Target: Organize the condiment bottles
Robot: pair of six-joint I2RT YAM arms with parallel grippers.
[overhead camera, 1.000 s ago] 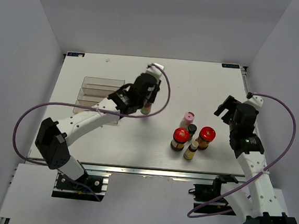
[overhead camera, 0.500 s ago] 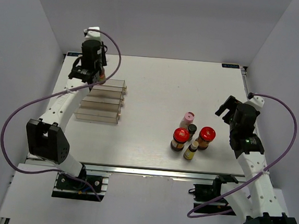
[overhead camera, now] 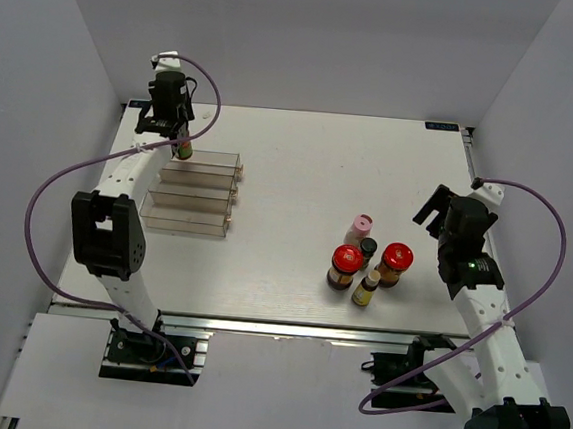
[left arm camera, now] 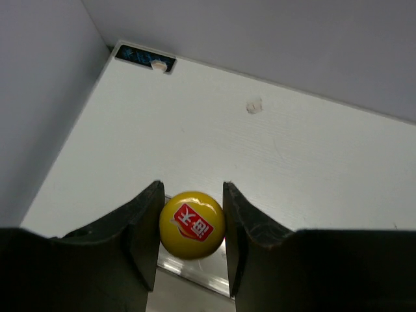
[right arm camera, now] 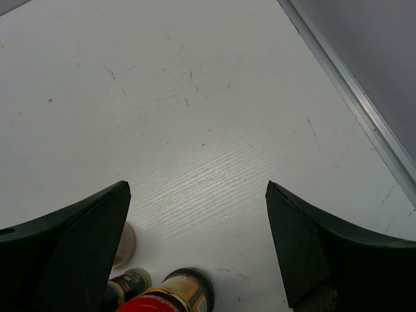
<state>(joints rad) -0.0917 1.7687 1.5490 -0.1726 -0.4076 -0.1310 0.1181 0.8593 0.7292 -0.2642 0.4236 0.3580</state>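
Note:
The left gripper lowers into the rack's far level next, at that level's wall-side end [overhead camera: 176, 166] [left arm camera: 209, 265]. It releases the yellow-capped bottle there, because the bottle still hangs above the rack.
My left gripper [overhead camera: 179, 141] is shut on the yellow-capped, green-labelled bottle [overhead camera: 184, 149] and holds it upright over the back left end of the clear tiered rack [overhead camera: 194, 194]. In the left wrist view the yellow cap [left arm camera: 192, 224] sits pinched between both fingers [left arm camera: 144, 229], with the rack's edge [left arm camera: 195, 274] just below. Five condiment bottles stand grouped at the centre right: a pink-capped one [overhead camera: 363, 224], a dark-capped one [overhead camera: 368, 248], two red-lidded jars [overhead camera: 344, 262] [overhead camera: 396, 260] and a slim yellowish one [overhead camera: 367, 288]. My right gripper [overhead camera: 435, 210] hangs open to the right of the group, holding nothing.
The table's far left corner carries a blue marker [left arm camera: 145, 59], with grey walls close behind and to the left. In the right wrist view the open right gripper [right arm camera: 196, 195] looks down on bare table, a red-lidded jar [right arm camera: 179, 298] at the bottom and the table's right rail [right arm camera: 354, 91].
My left arm has swung from the table's middle to the far left with the yellow-capped bottle, ending over the rack's back end. The right arm has barely shifted.

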